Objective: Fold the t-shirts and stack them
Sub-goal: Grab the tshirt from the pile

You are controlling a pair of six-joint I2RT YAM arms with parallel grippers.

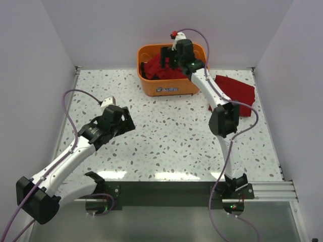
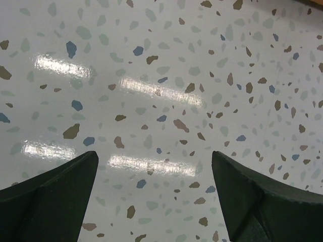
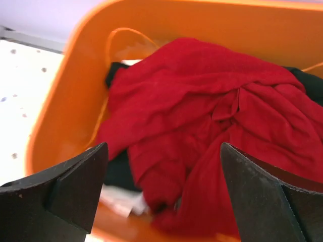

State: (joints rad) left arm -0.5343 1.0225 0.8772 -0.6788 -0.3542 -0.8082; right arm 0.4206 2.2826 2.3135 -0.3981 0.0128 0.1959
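The middle fold (image 1: 165, 70) (image 3: 191, 96) of the crumpled dark-red t-shirt lies uppermost, over the dark cloth. My right gripper lowers into the orange basket next and closes on that fold.
A crumpled dark-red t-shirt (image 1: 157, 70) lies in the orange basket (image 1: 166, 88) at the back of the table; it fills the right wrist view (image 3: 202, 126). A folded dark-red t-shirt (image 1: 234, 91) lies on the table right of the basket. My right gripper (image 1: 166, 60) hangs over the basket, jaws open and empty (image 3: 164, 151), just above the crumpled cloth. My left gripper (image 1: 126, 118) is open and empty above bare tabletop (image 2: 154, 159) at the left middle.
The basket wall (image 3: 65, 106) curves round the cloth on the left in the right wrist view. Dark cloth (image 3: 118, 171) and something white (image 3: 123, 201) lie under the red shirt. White walls close in the speckled table (image 1: 166, 141) on three sides.
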